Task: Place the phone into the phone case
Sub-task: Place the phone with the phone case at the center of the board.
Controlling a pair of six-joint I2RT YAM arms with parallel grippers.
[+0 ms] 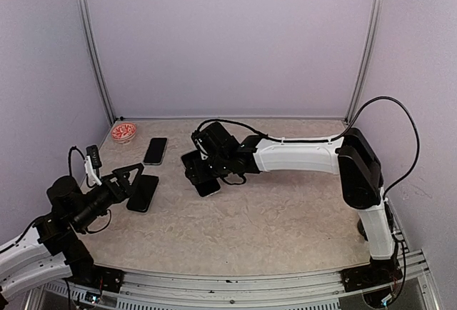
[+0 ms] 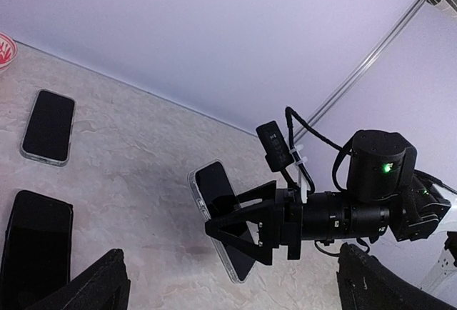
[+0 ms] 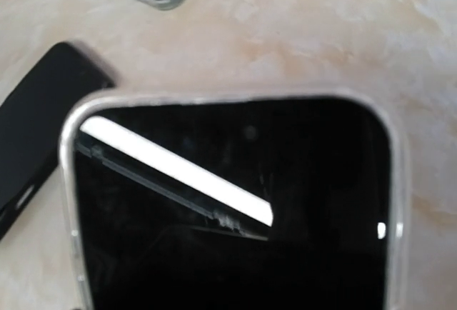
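Note:
My right gripper brings the phone down toward the table (image 1: 181, 193) beside the black phone case next, turning and levelling it.
A phone (image 1: 207, 183) with a dark screen and a clear rim is tilted up off the table, and my right gripper (image 1: 198, 169) is shut across its width. The left wrist view shows that phone (image 2: 214, 188) clamped between the right arm's black fingers (image 2: 246, 224). It fills the right wrist view (image 3: 228, 210) and hides the jaws. A black phone case (image 1: 143, 192) lies flat on the table. My left gripper (image 1: 133, 176) stands open just left of it, holding nothing, with its fingertips (image 2: 96, 285) at the bottom corners of its own view.
A second dark-screened phone (image 1: 155, 151) with a clear rim lies flat behind the black case. A small red bowl (image 1: 123, 132) sits in the back left corner. Purple walls close in the table on three sides.

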